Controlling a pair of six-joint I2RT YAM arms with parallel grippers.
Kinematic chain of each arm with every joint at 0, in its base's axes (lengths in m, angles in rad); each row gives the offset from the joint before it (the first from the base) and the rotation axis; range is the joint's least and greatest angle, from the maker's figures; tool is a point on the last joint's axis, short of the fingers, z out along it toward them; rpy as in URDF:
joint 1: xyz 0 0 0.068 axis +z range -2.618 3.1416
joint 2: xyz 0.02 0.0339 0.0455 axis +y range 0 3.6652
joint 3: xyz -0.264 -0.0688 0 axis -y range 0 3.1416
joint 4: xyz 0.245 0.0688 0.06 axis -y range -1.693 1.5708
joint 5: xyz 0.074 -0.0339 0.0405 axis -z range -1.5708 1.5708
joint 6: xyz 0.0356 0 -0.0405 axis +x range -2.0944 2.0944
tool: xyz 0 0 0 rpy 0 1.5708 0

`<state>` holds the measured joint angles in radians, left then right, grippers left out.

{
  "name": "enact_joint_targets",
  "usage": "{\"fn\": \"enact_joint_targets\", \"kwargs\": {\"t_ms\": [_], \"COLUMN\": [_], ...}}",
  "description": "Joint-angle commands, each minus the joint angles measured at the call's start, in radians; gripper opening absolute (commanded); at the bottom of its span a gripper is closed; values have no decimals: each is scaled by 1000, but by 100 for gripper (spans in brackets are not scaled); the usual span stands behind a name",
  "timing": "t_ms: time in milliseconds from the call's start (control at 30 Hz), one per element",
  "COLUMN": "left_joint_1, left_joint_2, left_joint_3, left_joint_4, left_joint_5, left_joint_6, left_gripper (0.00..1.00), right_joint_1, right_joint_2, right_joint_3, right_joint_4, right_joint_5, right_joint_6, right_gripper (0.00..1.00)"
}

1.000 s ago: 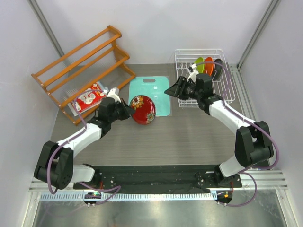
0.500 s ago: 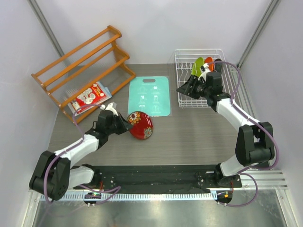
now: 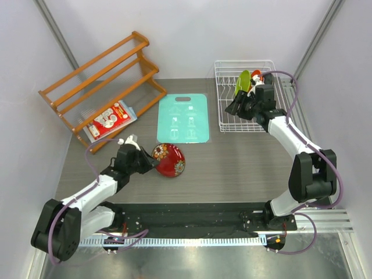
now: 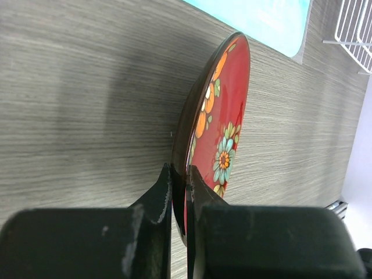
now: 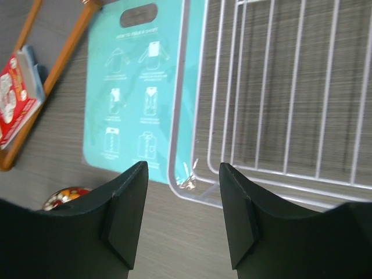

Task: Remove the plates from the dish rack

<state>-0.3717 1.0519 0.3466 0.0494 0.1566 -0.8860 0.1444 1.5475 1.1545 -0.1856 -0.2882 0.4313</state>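
Observation:
My right gripper will next move outward over the rack and then lower to the lime plate's upper rim (image 3: pixel 244 75), because the lime plate stands upright with its rim exposed.
My left gripper (image 3: pixel 150 162) is shut on the rim of the dark red floral plate (image 3: pixel 170 160), which it holds on edge and tilted just over the tabletop in front of the teal board. In the left wrist view both fingers pinch the rim (image 4: pixel 180 174) of this plate (image 4: pixel 225 110). The white wire dish rack (image 3: pixel 224 87) stands at the back right, with a lime plate (image 3: pixel 242 82) and an orange plate (image 3: pixel 255 75) upright in it. My right gripper (image 3: pixel 232 108) hangs open over the rack's front left part (image 5: pixel 279 87), with nothing between its fingers (image 5: pixel 183 215).
The teal board (image 3: pixel 183 119) lies flat left of the rack (image 5: pixel 139 87). An orange-brown wooden slatted rack (image 3: pixel 102 75) stands at the back left, with a red packet (image 3: pixel 110 119) at its foot. White walls close in the table on three sides.
My left arm has pulled the red plate off the teal board toward the near edge and lowered it. My right arm has swung right and back over the rack, toward the standing plates.

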Motion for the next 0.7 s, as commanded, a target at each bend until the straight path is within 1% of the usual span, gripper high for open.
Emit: {"fn": "enact_joint_targets", "kwargs": {"t_ms": [0, 100, 167, 200, 300, 500, 533, 600, 667], "left_joint_1": [-1, -1, -1, -1, -1, -1, -3, -3, -3], "left_joint_2": [-16, -24, -32, -35, -56, -72, -66, -56, -44], "left_joint_3": [-49, -66, -69, -73, -86, -81, -81, -75, -57], "left_joint_4": [-37, -46, -89, -98, -118, -137, -138, -141, -161], "left_joint_5": [-35, -52, -58, -66, -75, -88, -92, -92, -98], "left_joint_6": [-14, -8, 4, 7, 12, 15, 13, 12, 21], "left_gripper": [7, 16, 19, 24, 22, 29, 37, 39, 45], "right_joint_1": [-8, -12, -19, -22, -29, -39, -40, -43, -48], "right_joint_2": [2, 10, 17, 20, 25, 43, 45, 55, 75], "right_joint_3": [65, 83, 91, 93, 96, 105, 111, 123, 149], "right_joint_4": [-70, -95, -101, -106, -107, -107, -107, -109, -117], "right_joint_5": [136, 193, 214, 224, 251, 248, 251, 257, 276], "right_joint_6": [-75, -98, -105, -112, -117, -117, -117, -117, -126], "right_gripper": [58, 58, 58, 58, 58, 59, 58, 59, 59]}}
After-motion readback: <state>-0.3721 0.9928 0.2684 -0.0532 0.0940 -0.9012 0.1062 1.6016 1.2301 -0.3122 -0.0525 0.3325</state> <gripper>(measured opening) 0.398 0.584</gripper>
